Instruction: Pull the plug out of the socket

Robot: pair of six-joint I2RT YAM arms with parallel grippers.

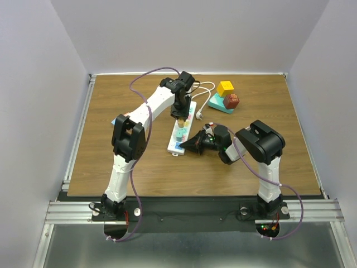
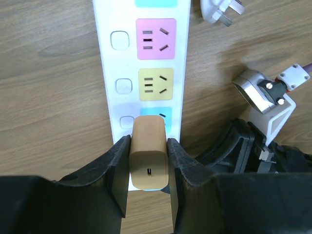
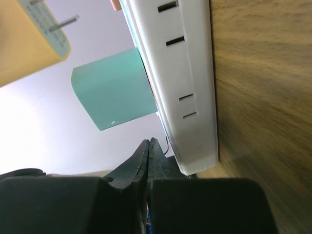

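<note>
The tan plug [image 2: 149, 156] is off the power strip, so my left gripper will move it to the left in the top view next, then down to release it on top of the table.
The long white power strip [image 1: 191, 111] lies mid-table, with pink and yellow outlet faces in the left wrist view [image 2: 109, 73]. My left gripper [image 1: 181, 116] is shut on the tan plug [image 2: 149, 156] and holds it over the blue outlet face. In the right wrist view the plug [image 3: 24, 39] hangs apart from the strip [image 3: 190, 83], its metal prongs bare. A teal plug [image 3: 114, 87] stands in the strip beside it. My right gripper [image 3: 148, 146] is shut and empty, its tips at the strip's near end [image 1: 188, 146].
A teal triangular block [image 1: 218, 104] with a yellow cube [image 1: 225, 88] and a red-brown block [image 1: 232, 100] sits at the back right. The strip's thin white cord [image 1: 203, 89] loops behind it, its white plug [image 2: 222, 9] lying on the wood.
</note>
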